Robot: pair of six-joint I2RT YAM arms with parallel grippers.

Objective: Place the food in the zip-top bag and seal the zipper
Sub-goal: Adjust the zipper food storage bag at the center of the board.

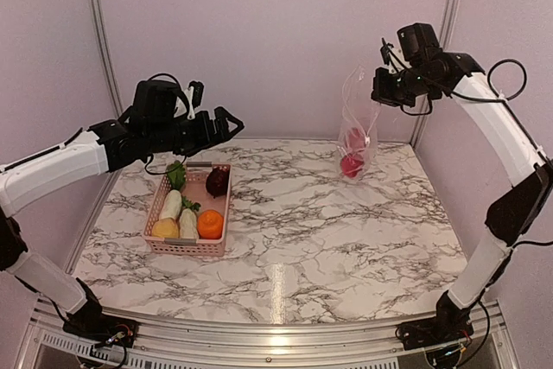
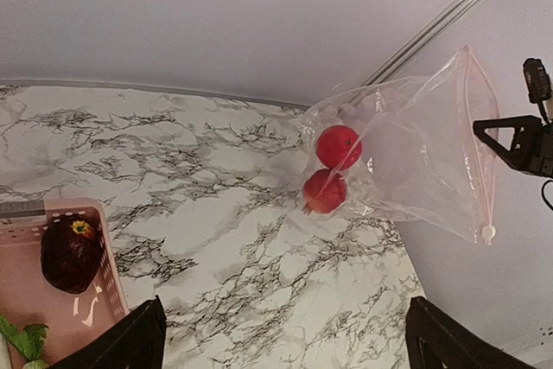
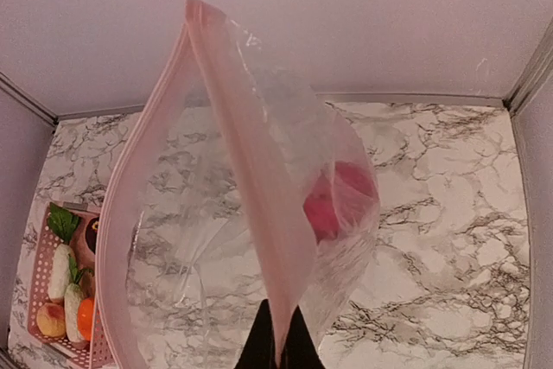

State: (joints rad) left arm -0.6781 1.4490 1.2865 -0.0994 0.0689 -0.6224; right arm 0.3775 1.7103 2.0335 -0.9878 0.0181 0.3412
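Note:
The dark brown piece (image 1: 217, 182) (image 2: 71, 254) lies below in the far corner of the basket. I should next tilt the open fingers of my left gripper downward and lower them around its sides.
My right gripper (image 1: 378, 92) is shut on the mouth edge of the clear zip-top bag (image 1: 357, 127) and holds it hanging over the table's back right. Two red round pieces (image 1: 352, 162) lie in its bottom. In the right wrist view the jaws (image 3: 278, 347) pinch the pinkish zipper strip (image 3: 259, 213), the mouth gapes to the left, and the red pieces (image 3: 337, 200) show through the plastic. My left gripper (image 1: 223, 123) is open and empty, raised above the pink basket (image 1: 188, 246). The basket holds a dark brown piece (image 1: 217, 182), an orange (image 1: 210, 224), a yellow fruit (image 1: 165, 228) and two white radishes (image 1: 171, 205).
The left wrist view shows the bag (image 2: 406, 162) with its zipper slider (image 2: 488, 232), the right gripper's finger (image 2: 510, 140) and the basket corner (image 2: 108, 283). Metal frame posts (image 1: 99, 32) stand at the back corners. The walls are close behind the table.

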